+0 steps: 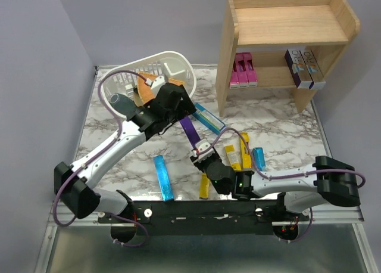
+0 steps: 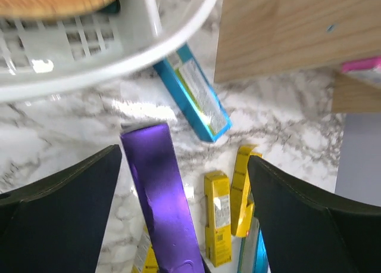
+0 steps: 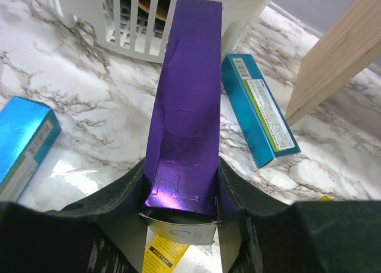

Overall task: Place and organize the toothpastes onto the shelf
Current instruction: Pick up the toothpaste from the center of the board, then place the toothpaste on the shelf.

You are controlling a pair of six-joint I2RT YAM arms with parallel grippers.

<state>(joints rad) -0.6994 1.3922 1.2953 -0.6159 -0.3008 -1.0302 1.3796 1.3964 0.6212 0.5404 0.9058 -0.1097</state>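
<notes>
My right gripper should carry the purple carton outward, to its right in the top view, and release it there, because the shelf is bare there beside the silver cartons.
My right gripper (image 1: 199, 151) (image 3: 181, 189) is shut on the near end of a purple toothpaste carton (image 1: 189, 130) (image 3: 189, 94) and holds it pointing toward the basket. My left gripper (image 1: 181, 110) (image 2: 184, 157) is open over the carton's far end (image 2: 159, 189), with a gap on both sides. A blue carton (image 1: 208, 119) (image 2: 193, 97) (image 3: 259, 109) lies by the shelf's foot. Yellow cartons (image 1: 233, 157) (image 2: 217, 219) and blue ones (image 1: 162, 177) (image 1: 259, 158) lie on the table. The wooden shelf (image 1: 286, 22) holds magenta cartons (image 1: 244, 70) and silver ones (image 1: 305, 67) on its lower tier.
A white slotted basket (image 1: 178, 64) (image 2: 119, 64) (image 3: 143, 22) stands at the back left, tilted, with an orange wedge (image 1: 144, 85) and grey item (image 1: 119, 103) inside. The shelf's side panel (image 2: 286, 28) (image 3: 339, 58) is close on the right. The shelf's top tier is bare.
</notes>
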